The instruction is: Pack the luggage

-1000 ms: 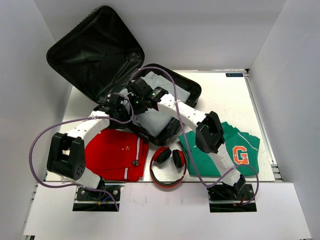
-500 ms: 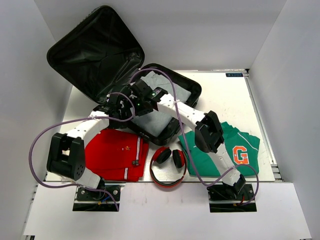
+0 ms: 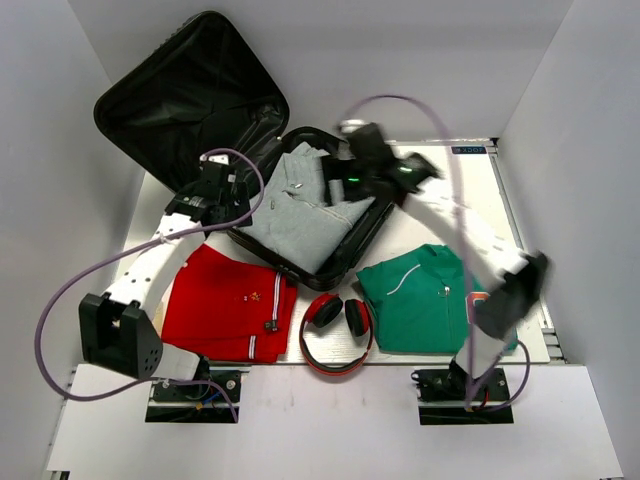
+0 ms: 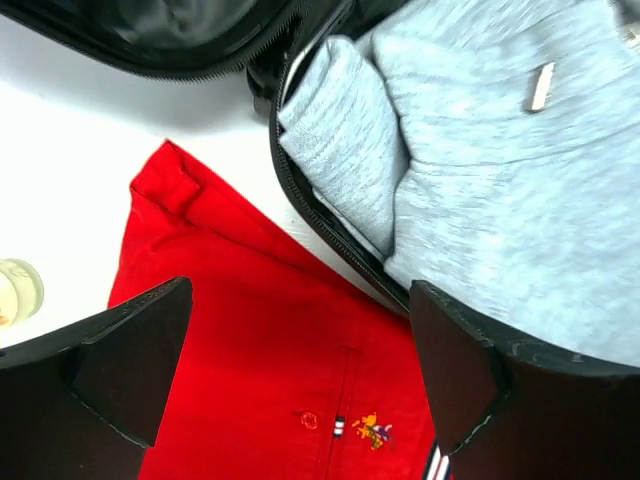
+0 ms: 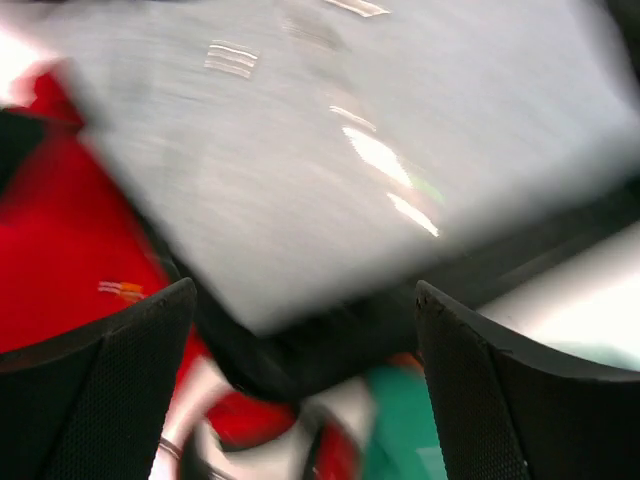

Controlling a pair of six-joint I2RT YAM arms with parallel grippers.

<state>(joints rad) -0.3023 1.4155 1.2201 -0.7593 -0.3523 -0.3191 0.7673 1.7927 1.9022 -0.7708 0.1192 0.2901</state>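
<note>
The green shirt's edge by the headphones (image 5: 395, 418) is below my right gripper and back from it, so I will move that gripper back and down onto the edge.
The luggage (image 3: 190, 100) lies open, its lid propped up at the back left and its base (image 3: 372, 222) to the right of it. A folded grey garment (image 3: 305, 210) lies in the base. My left gripper (image 3: 222, 195) hovers open by the base's left rim. In the left wrist view this gripper (image 4: 300, 385) holds nothing, with the red shirt (image 4: 260, 340) below it and the grey garment (image 4: 480, 190) to the upper right. My right gripper (image 3: 340, 180) is over the base's far side, blurred by motion. In its own view it (image 5: 305, 390) is open and holds nothing above the luggage rim (image 5: 340, 340).
A folded red shirt (image 3: 230, 305) lies on the table left of front centre. Red and black headphones (image 3: 335, 330) sit beside it. A green shirt (image 3: 430, 300) lies at the front right. White walls close in both sides.
Both grippers have opened and drawn away from the grey garment, which now lies uncovered in the base. The right arm swung up and to the right; the left arm pulled back left.
</note>
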